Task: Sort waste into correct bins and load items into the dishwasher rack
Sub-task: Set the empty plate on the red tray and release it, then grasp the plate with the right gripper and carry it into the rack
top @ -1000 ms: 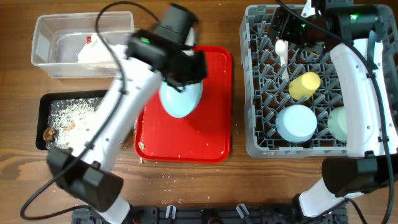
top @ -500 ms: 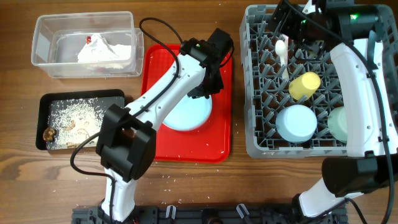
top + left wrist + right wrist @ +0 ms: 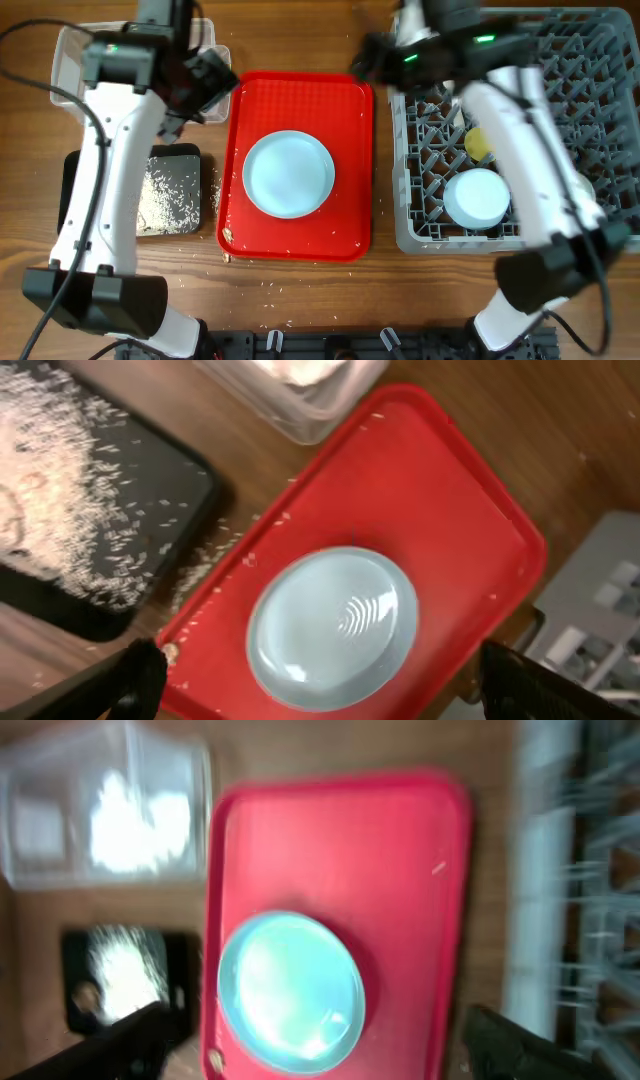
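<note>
My right gripper moves down and back to the light blue plate's rim on the rack side next, since empty red tray leaves room for a finger there.
The light blue plate (image 3: pixel 289 173) lies flat in the middle of the red tray (image 3: pixel 350 110), with nothing holding it. My left gripper (image 3: pixel 205 85) hangs open over the tray's upper left corner; the left wrist view shows the plate (image 3: pixel 333 628) below its spread fingers (image 3: pixel 140 675). My right gripper (image 3: pixel 368 58) is open above the gap between tray and grey dishwasher rack (image 3: pixel 420 235). The right wrist view looks down on the plate (image 3: pixel 290 985). A light blue bowl (image 3: pixel 477 197) and a yellow cup (image 3: pixel 478 143) sit in the rack. The napkin (image 3: pixel 140 820) lies in the clear tub (image 3: pixel 40 820).
The black tray (image 3: pixel 175 190) left of the red tray holds rice grains. My left arm covers much of the clear tub (image 3: pixel 70 60). Loose rice (image 3: pixel 255 285) is scattered on the wood in front of the red tray. My right arm crosses over the rack.
My left gripper opened, let the plate go onto the red tray and swung back to the upper left. My right arm moved left from the rack's back toward the tray.
</note>
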